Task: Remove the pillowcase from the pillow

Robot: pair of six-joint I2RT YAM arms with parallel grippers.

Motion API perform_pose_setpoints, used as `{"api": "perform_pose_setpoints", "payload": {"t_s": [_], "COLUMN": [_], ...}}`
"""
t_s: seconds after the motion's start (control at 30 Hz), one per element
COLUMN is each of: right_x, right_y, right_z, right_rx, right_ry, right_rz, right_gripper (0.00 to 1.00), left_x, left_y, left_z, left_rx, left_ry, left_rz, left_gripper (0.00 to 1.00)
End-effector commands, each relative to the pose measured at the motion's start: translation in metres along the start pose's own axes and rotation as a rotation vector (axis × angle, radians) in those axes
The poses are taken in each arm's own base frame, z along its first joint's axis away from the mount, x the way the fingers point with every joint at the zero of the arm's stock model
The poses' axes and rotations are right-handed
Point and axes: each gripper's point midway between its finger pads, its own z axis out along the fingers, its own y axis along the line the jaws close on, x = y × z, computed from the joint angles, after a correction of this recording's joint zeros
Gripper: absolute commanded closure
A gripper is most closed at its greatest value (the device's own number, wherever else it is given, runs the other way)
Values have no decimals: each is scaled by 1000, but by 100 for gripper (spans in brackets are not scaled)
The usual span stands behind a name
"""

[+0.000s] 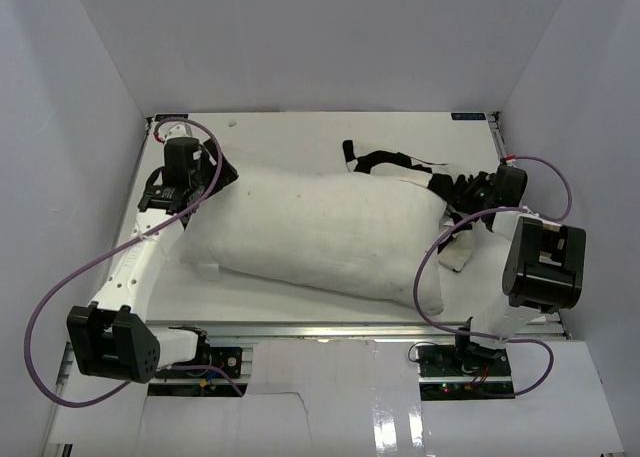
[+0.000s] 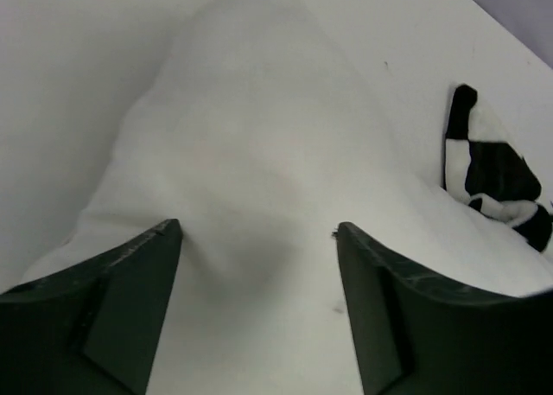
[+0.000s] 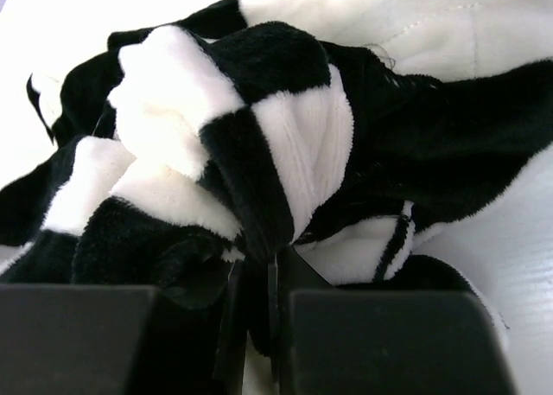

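My right gripper should next pull the pillowcase's fold back onto the bare tabletop beside the wall and release it, because the pillowcase (image 1: 400,164) is still touching the pillow.
The plain white pillow (image 1: 320,232) lies across the table, with a small white tag (image 1: 207,270) at its near left corner. The black and white checkered pillowcase (image 1: 400,164) is bunched in a crumpled strip at the pillow's far right end. My left gripper (image 1: 205,184) is open, its jaws on either side of the pillow's left corner (image 2: 251,153), pressed against the white fabric. My right gripper (image 1: 468,192) is shut on a fold of the pillowcase (image 3: 259,118), with the fingertips pinched together (image 3: 272,270). A piece of the pillowcase (image 2: 492,166) shows in the left wrist view.
White walls (image 1: 100,87) enclose the table on the left, back and right. The right arm's body (image 1: 543,262) hangs over the right edge. Purple cables (image 1: 440,247) loop over the pillow's right end and beside the left arm (image 1: 45,317). A metal rail (image 1: 330,329) runs along the near edge.
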Motion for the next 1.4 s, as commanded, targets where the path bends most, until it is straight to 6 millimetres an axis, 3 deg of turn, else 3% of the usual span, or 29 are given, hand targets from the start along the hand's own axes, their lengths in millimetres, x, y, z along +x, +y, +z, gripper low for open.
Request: {"api": "perform_pose_setpoints", "payload": {"t_s": [0.0,0.17,0.23,0.37,0.4,0.5,0.53,0.6,0.67,0.7,0.73,0.77,0.8,0.83,0.93,0.97,1.0,1.03,1.07,1.1,1.17,1.23,1.27,1.37], "right_x": [-8,-8,-2,6,10,16,19,22,23,24,22,21,21,18,6,3,-2,-4,-8,-17,-23,-29,-31,-38], "right_y": [21,33,37,48,48,55,56,57,56,55,56,57,57,57,47,39,28,19,13,1,-18,-25,-34,-35], "right_z": [-16,-31,-32,-38,-38,-40,-41,-42,-42,-42,-43,-43,-44,-44,-51,-53,-57,-61,-64,-70,-77,-84,-88,-96], "right_rx": [-73,-94,-99,-127,-127,-135,-136,-137,-133,-128,-127,-129,-128,-115,-52,-21,16,47,65,93,135,149,174,172], "right_ry": [-31,-60,-38,-37,-29,-24,-19,-14,-11,-8,-10,-11,-8,-20,-63,-79,-105,-129,-144,-176,-205,-235,-252,-288], "right_rz": [-67,-100,-111,-133,-134,-152,-157,-160,-159,-157,-161,-160,-159,-159,-137,-122,-102,-80,-65,-38,21,44,66,69], "right_gripper": [92,92,92,92,92,92,92,92,92,92,92,92,92,92,92,92,92,92,92,92,92,92,92,92], "left_x": [-28,-44,-30,32,64,114,134,157,173,174,169,160,151,133,56,19,-1,-29,-56,-61,-94,-107,-113,-119], "left_y": [-43,-33,-53,-85,-91,-103,-100,-99,-91,-88,-90,-88,-91,-100,-111,-101,-100,-86,-91,-95,-91,-85,-87,-95], "left_z": [-29,-57,-68,-65,-57,-47,-33,-23,-6,-2,1,6,5,2,-12,-19,-25,-28,-44,-52,-61,-60,-57,-51], "left_rx": [180,88,189,281,292,318,288,272,217,192,174,144,149,156,183,189,206,192,235,273,265,238,240,262], "left_ry": [-17,-71,-29,104,176,267,305,349,379,377,360,332,318,287,143,88,60,26,-18,1,-57,-67,-67,-48], "left_rz": [93,211,240,334,383,456,475,490,490,489,470,456,439,396,227,138,89,7,-36,-57,-121,-178,-191,-211], "left_gripper": [14,5,3,2,2,2,2,2,17,32,50,77,94,100,100,100,100,100,100,100,100,100,100,100]}}
